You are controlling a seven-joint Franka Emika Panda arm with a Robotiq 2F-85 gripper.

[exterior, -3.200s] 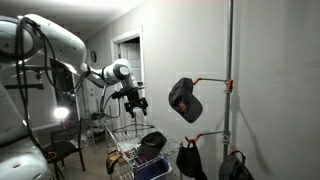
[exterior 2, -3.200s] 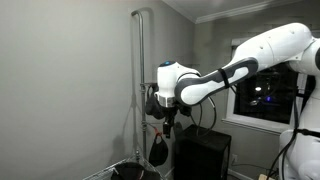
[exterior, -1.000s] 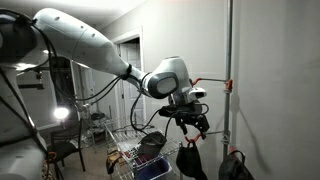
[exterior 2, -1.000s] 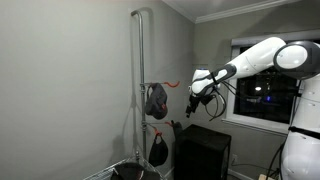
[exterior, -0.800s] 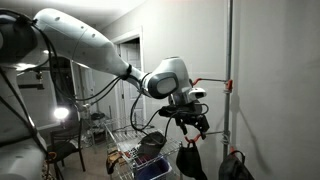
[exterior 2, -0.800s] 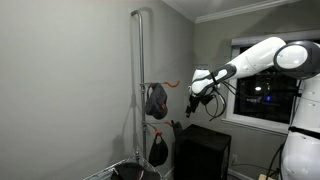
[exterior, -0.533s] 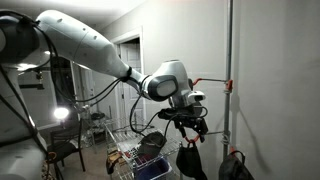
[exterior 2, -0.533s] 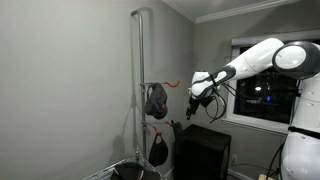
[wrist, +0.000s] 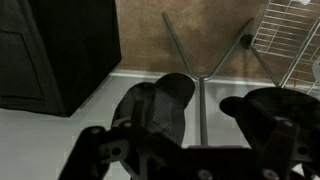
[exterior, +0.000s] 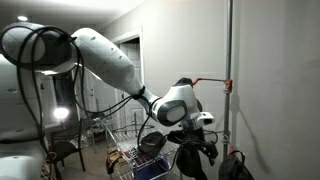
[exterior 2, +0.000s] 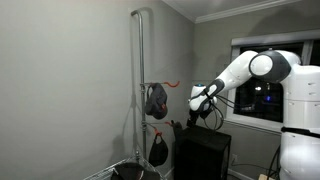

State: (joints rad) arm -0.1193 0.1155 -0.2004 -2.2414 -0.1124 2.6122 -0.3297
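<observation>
I will next move my gripper down and away from my base to the top of the black mesh cap.
My gripper hangs low beside the grey pole rack, under its orange upper hook. In an exterior view the gripper is to the right of the pole, apart from the black cap on the upper level. A second black cap hangs lower. In the wrist view the gripper looks down on a black mesh cap and another dark cap, with the pole's legs between them. The fingers look spread and empty, though the picture is dark.
A wire basket with dark items stands on the floor left of the rack; its corner shows in the wrist view. A black cabinet stands beside the gripper and also shows in the wrist view. A window is behind the arm.
The arm has dropped from the upper hook level to the lower caps and has stretched out. The caps on the rack have not moved.
</observation>
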